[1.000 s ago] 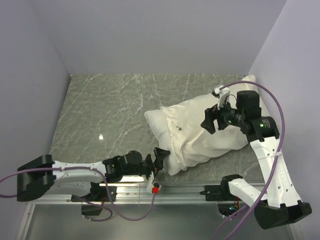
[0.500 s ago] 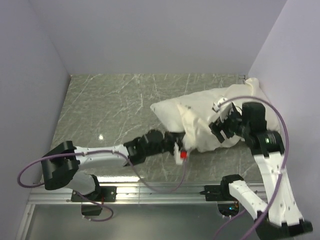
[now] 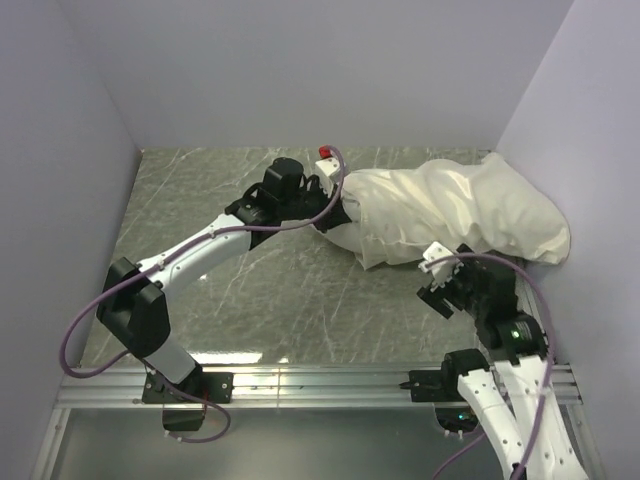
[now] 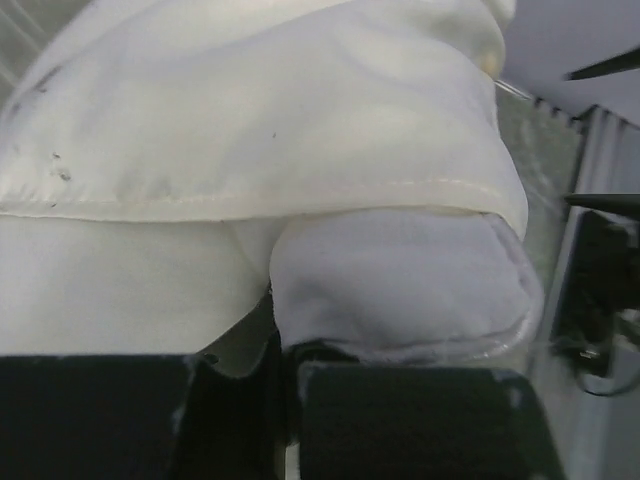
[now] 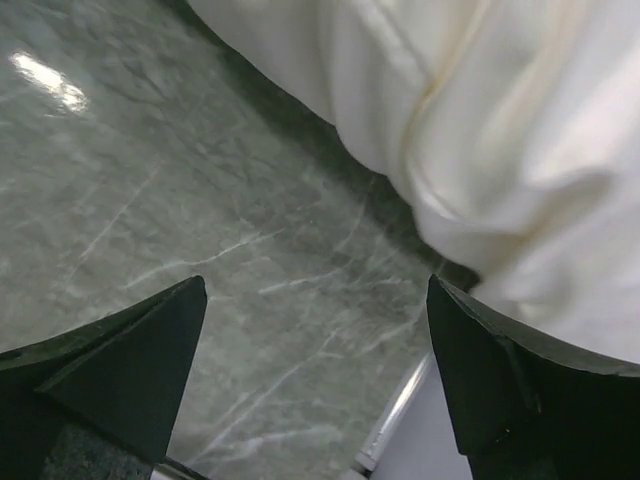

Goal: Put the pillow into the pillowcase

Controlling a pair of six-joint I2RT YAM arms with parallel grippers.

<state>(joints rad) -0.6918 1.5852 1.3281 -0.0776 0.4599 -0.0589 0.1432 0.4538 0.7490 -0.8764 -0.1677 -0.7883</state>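
Observation:
Next I should draw my left gripper over the bare marble toward the left in the top view and release the pillow corner, since the pillow is already partly inside the pillowcase [image 3: 460,210].
The cream pillowcase [image 3: 460,210] lies bunched at the far right of the table, against the right wall. In the left wrist view its hemmed mouth [image 4: 250,120] lies over the white pillow [image 4: 400,290], with one plump corner sticking out. My left gripper [image 3: 338,195] reaches across to the bundle's left end. Its jaws [image 4: 283,400] are shut right at the edge of that pillow corner. My right gripper [image 3: 440,290] hovers open just in front of the bundle, nothing between its fingers [image 5: 315,380]. The pillowcase [image 5: 500,120] fills the upper right of its view.
The table [image 3: 220,250] is grey-green marble, boxed in by pale walls on the left, back and right. A metal rail [image 3: 330,375] runs along the near edge by the arm bases. A purple cable [image 3: 300,222] trails along the left arm.
My left gripper shut at the bundle's near edge, then swung to the far middle. The bundle shifted back and right against the wall. My right gripper drew back toward the near edge and opened wider.

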